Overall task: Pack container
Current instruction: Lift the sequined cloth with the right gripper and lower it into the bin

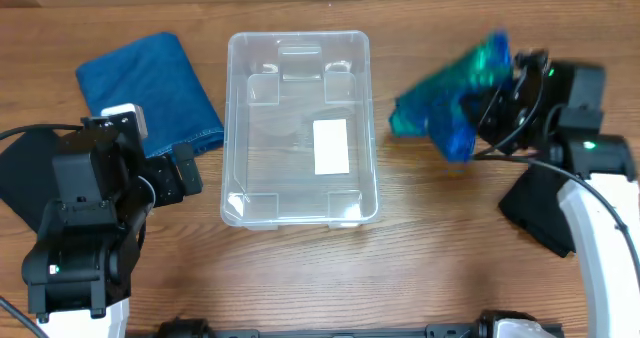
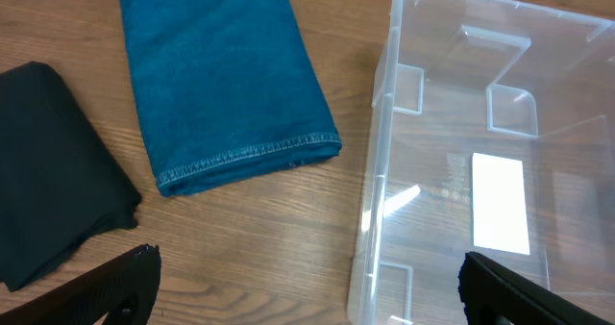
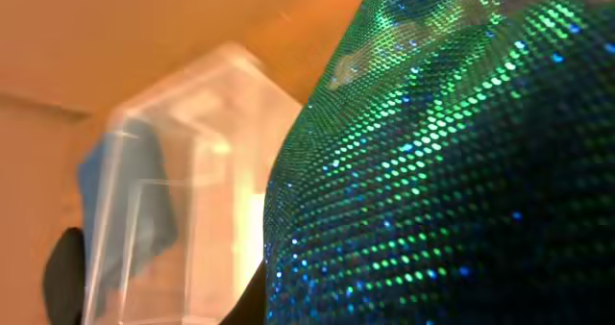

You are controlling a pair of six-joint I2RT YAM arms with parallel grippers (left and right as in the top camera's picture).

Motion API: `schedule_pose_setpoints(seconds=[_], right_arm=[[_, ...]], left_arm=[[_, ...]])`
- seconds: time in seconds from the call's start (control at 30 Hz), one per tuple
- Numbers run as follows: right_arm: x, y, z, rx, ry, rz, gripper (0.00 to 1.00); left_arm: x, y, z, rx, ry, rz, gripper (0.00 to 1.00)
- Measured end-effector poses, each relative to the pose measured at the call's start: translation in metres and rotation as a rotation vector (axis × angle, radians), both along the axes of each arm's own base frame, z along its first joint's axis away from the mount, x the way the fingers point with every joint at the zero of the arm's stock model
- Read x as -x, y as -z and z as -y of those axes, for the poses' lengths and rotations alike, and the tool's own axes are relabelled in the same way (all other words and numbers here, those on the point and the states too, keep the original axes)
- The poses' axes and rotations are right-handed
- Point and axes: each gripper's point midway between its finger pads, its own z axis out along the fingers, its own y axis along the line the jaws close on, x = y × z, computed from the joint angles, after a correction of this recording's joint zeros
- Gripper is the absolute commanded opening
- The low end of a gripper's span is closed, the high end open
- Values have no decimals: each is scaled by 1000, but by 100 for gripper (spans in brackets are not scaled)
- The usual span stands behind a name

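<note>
The robot needs to raise the sequinned cloth (image 1: 450, 98) in its right gripper over the container's side next, then lower it toward the container's white-labelled bottom.
The clear plastic container (image 1: 300, 128) stands empty mid-table, a white label on its bottom; it also shows in the left wrist view (image 2: 384, 152) and the right wrist view (image 3: 173, 171). My right gripper (image 1: 500, 103) is shut on a shiny green-blue sequinned cloth (image 1: 450, 98) and holds it in the air right of the container. The cloth (image 3: 452, 171) covers the right half of the right wrist view and hides most of the fingers. My left gripper (image 1: 185, 173) is open and empty beside the container's left wall, its fingers (image 2: 307, 287) high above the table.
A folded blue towel (image 1: 150, 93) lies left of the container, also in the left wrist view (image 2: 226, 75). A black cloth (image 1: 20, 173) lies at the far left (image 2: 48, 171). Another dark cloth (image 1: 535, 213) lies under the right arm.
</note>
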Motion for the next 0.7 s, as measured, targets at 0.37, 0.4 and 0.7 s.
schedule_pose_setpoints(seconds=[0.37, 0.4, 0.7], right_arm=[[20, -72, -142, 179, -436, 293, 4], [19, -60, -158, 188, -482, 277, 4], [3, 52, -258, 254, -710, 157, 4]], left_arm=[[0, 0, 0, -2, -2, 0, 100], [0, 0, 0, -2, -2, 0, 100], [3, 3, 0, -1, -2, -16, 100]])
